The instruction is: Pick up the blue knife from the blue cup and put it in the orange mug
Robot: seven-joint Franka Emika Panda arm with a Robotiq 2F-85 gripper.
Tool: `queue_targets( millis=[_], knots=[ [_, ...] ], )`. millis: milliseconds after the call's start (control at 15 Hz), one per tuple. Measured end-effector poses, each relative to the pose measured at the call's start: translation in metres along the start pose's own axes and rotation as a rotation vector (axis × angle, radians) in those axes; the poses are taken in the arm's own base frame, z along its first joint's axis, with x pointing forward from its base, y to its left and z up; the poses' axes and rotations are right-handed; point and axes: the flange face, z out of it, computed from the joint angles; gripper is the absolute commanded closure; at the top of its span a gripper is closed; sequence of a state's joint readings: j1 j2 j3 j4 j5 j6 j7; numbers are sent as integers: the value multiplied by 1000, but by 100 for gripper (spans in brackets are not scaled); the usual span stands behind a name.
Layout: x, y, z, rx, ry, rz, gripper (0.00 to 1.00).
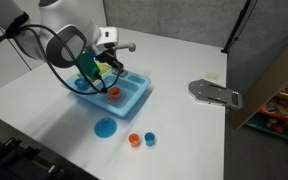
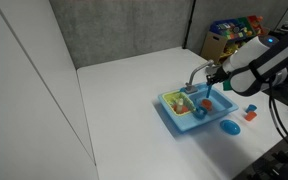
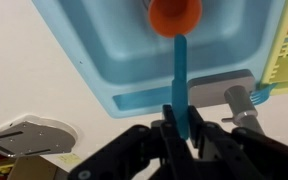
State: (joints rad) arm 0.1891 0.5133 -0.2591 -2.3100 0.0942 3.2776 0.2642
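Note:
To get the blue knife's far end from the orange mug's rim into its opening (image 1: 114, 91) (image 3: 174, 13), my gripper needs to lower and shift toward the mug first.
In the wrist view my gripper (image 3: 181, 125) is shut on the blue knife (image 3: 180, 70), a thin light-blue strip whose far end reaches the rim of the orange mug (image 3: 175, 14). The orange mug stands inside a light-blue toy sink (image 3: 114, 50) and shows in both exterior views (image 1: 113, 93) (image 2: 207, 102). My gripper (image 1: 102, 72) hangs over the sink. The tiny blue cup (image 1: 150, 138) stands on the table beside a small paler orange cup (image 1: 134, 140), apart from the sink.
A flat round blue plate (image 1: 105, 127) lies in front of the sink. The sink has a grey toy faucet (image 3: 246, 100) and a yellow rack (image 3: 287, 50). A grey flat object (image 1: 216, 93) and a cardboard box (image 1: 274, 80) are at the table's side.

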Motion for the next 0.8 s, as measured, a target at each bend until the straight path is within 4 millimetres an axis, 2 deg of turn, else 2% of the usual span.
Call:
queue_targets(
  millis=[333,800],
  knots=[
    [-11,8,-1,-10,-10,1,93],
    [-25,2,10,-5,-9,-11,93]
  ],
)
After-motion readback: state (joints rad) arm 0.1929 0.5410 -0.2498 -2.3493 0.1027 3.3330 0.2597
